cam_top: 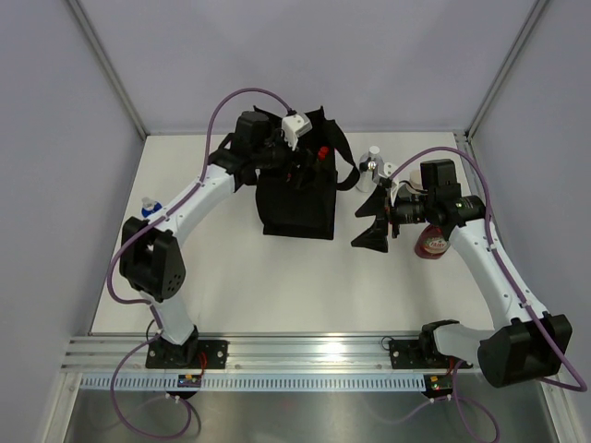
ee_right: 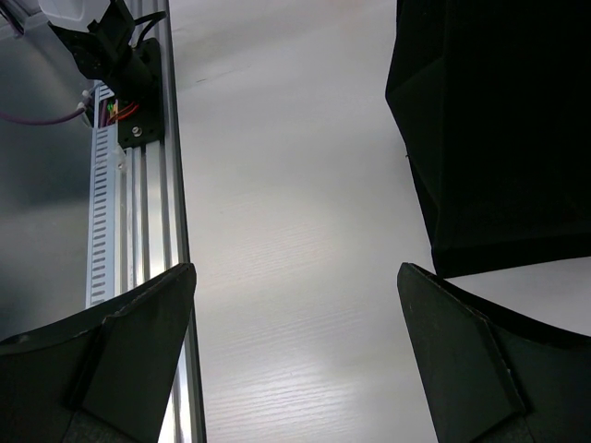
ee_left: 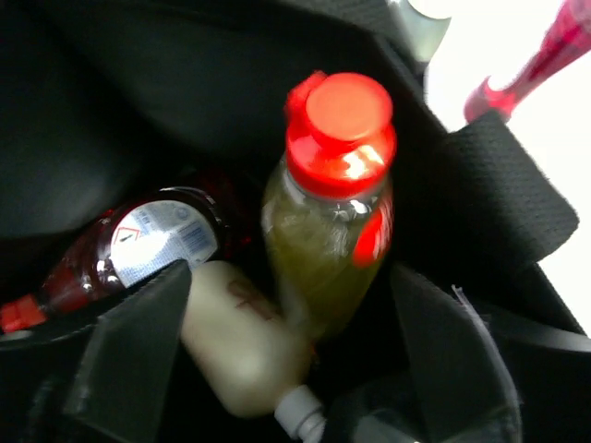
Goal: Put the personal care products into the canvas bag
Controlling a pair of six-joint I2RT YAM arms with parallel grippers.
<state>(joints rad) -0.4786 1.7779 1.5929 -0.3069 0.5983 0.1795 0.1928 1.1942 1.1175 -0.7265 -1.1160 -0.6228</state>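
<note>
The second dark red bottle (cam_top: 431, 243) is still outside the bag (cam_top: 297, 208), so my right gripper should turn and move to that bottle, to the gripper's right in the top view.
The black canvas bag (cam_top: 297, 208) stands upright at the table's middle back. My left gripper (cam_top: 301, 169) is over its mouth, open, with its fingers (ee_left: 138, 360) inside the bag (ee_left: 138, 111). In the bag are the yellow bottle with the red cap (ee_left: 328, 231), a dark red bottle (ee_left: 138, 245) and the cream pump bottle (ee_left: 240, 337), which lies between the open jaws. The red cap (cam_top: 323, 152) shows from above. My right gripper (cam_top: 367, 221) is open and empty right of the bag, above bare table (ee_right: 295, 351). A second dark red bottle (cam_top: 431, 242) stands under the right arm. A small silver bottle (cam_top: 372, 162) stands behind it.
A small white and blue thing (cam_top: 148, 202) sits beside the left arm. The aluminium rail (cam_top: 305, 355) runs along the near edge and shows in the right wrist view (ee_right: 138, 231). The bag's side (ee_right: 499, 129) is at the right wrist view's upper right. Grey walls enclose the table.
</note>
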